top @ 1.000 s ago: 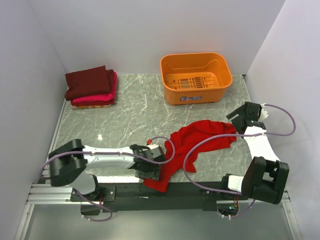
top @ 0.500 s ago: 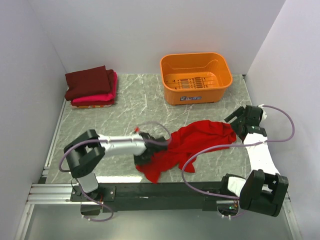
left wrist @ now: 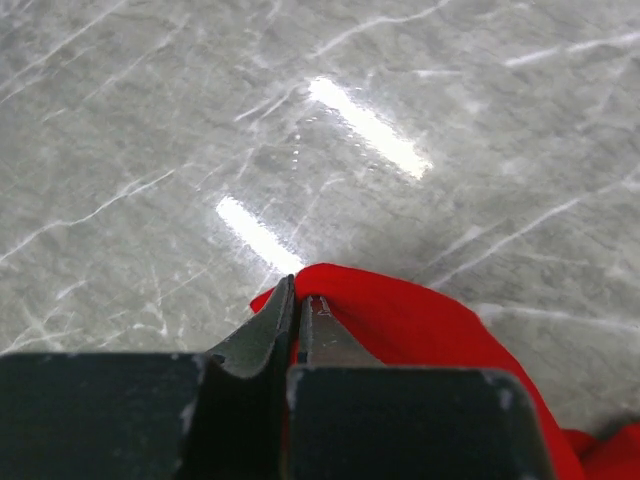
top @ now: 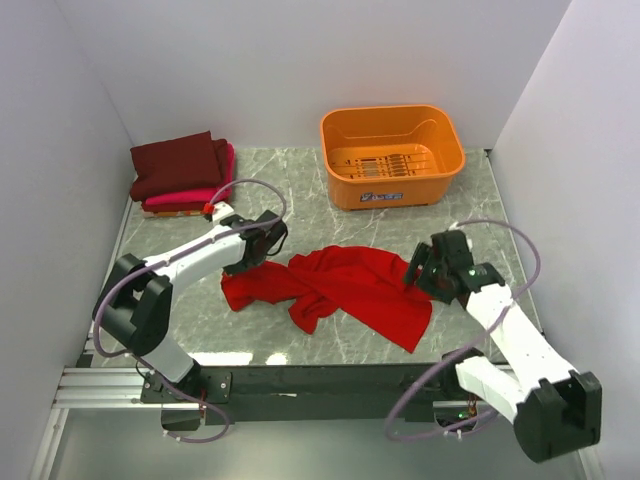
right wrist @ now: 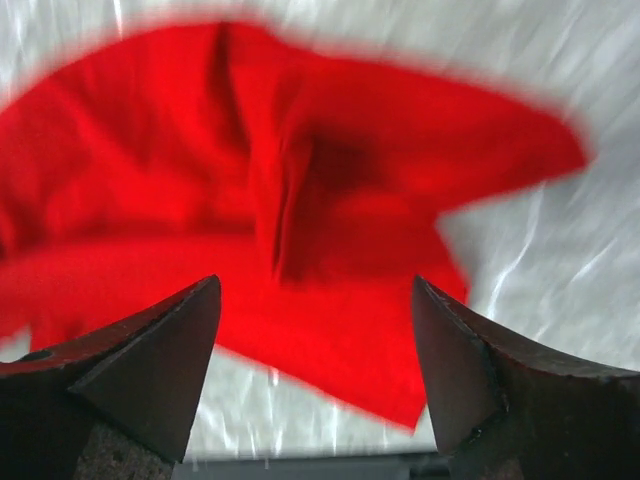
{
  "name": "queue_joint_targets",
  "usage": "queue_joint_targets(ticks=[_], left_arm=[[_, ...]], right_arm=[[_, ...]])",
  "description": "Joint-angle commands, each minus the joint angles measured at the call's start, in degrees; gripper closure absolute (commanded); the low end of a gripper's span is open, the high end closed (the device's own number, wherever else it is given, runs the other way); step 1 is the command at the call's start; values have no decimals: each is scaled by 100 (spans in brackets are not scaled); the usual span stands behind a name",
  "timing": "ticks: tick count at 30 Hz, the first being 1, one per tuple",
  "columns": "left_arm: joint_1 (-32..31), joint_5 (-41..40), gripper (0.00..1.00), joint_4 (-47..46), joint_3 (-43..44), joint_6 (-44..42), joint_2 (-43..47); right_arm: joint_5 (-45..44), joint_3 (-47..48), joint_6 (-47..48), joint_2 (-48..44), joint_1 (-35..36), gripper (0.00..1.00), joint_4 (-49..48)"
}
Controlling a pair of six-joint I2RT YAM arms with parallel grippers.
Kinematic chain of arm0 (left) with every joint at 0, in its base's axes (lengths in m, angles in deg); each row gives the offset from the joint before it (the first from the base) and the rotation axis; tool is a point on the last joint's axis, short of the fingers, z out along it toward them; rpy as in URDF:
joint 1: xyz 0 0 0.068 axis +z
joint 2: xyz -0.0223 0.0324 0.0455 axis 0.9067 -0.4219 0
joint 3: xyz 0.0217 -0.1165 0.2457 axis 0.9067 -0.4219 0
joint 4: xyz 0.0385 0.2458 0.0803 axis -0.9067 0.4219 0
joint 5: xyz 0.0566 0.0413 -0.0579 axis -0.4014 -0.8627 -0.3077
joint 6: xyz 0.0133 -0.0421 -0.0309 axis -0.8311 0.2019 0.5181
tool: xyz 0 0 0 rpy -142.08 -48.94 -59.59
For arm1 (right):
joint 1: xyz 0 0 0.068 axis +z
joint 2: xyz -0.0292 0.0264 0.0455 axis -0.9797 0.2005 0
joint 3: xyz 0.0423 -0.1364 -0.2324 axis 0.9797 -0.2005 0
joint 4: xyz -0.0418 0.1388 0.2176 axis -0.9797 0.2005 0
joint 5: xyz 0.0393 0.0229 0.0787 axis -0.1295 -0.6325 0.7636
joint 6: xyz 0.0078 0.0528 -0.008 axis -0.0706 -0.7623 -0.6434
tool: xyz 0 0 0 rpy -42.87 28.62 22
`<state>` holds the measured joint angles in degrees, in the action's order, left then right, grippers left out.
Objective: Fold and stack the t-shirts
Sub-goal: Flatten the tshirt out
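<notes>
My right gripper is higher and farther out than the red t-shirt's near corner [top: 411,346] [right wrist: 408,415] and will move down and back onto it next. The corner lies toward the base bar, spread flat and uncovered.
The bright red t-shirt [top: 345,285] lies crumpled and stretched out across the middle of the table. My left gripper [top: 248,266] is at its left end, shut on a fold of the red cloth [left wrist: 420,320], with the pinched edge showing at the fingertips [left wrist: 298,290]. My right gripper [top: 418,270] hovers over the shirt's right edge, open, with nothing between its fingers [right wrist: 315,290]; the red shirt [right wrist: 330,200] spreads below it. At the back left a folded dark maroon t-shirt [top: 178,162] rests on a folded hot pink t-shirt [top: 205,192].
An orange plastic basket [top: 392,155] stands at the back, right of centre. White walls close in the left, back and right sides of the marble table [top: 300,215]. The black base rail [top: 320,385] runs along the near edge.
My left gripper shut on the red shirt near the front edge and dragged that end back and to the left, spreading the cloth. My right gripper moved left and nearer, over the shirt's right edge.
</notes>
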<state>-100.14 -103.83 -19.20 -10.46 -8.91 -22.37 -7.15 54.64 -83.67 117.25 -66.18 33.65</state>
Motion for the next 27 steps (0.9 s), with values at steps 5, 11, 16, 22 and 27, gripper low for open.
queue_joint_targets(ticks=[5,11,16,22,27], left_arm=[[-33,297,99,-739,-506,-669,541],[-24,359,99,-722,-655,-687,805],[-33,464,99,-792,-752,-704,1007],[-33,605,99,-907,-893,-670,1245],[-33,535,99,-819,-919,-590,1306]], right_arm=[[95,-477,-1213,-861,1235,20,1579],[182,-934,-1725,-1020,2009,27,1636],[42,-1180,-1822,-319,2491,32,1222],[-335,-1224,-1813,280,2660,42,818],[-635,-1215,-1831,457,2668,57,545]])
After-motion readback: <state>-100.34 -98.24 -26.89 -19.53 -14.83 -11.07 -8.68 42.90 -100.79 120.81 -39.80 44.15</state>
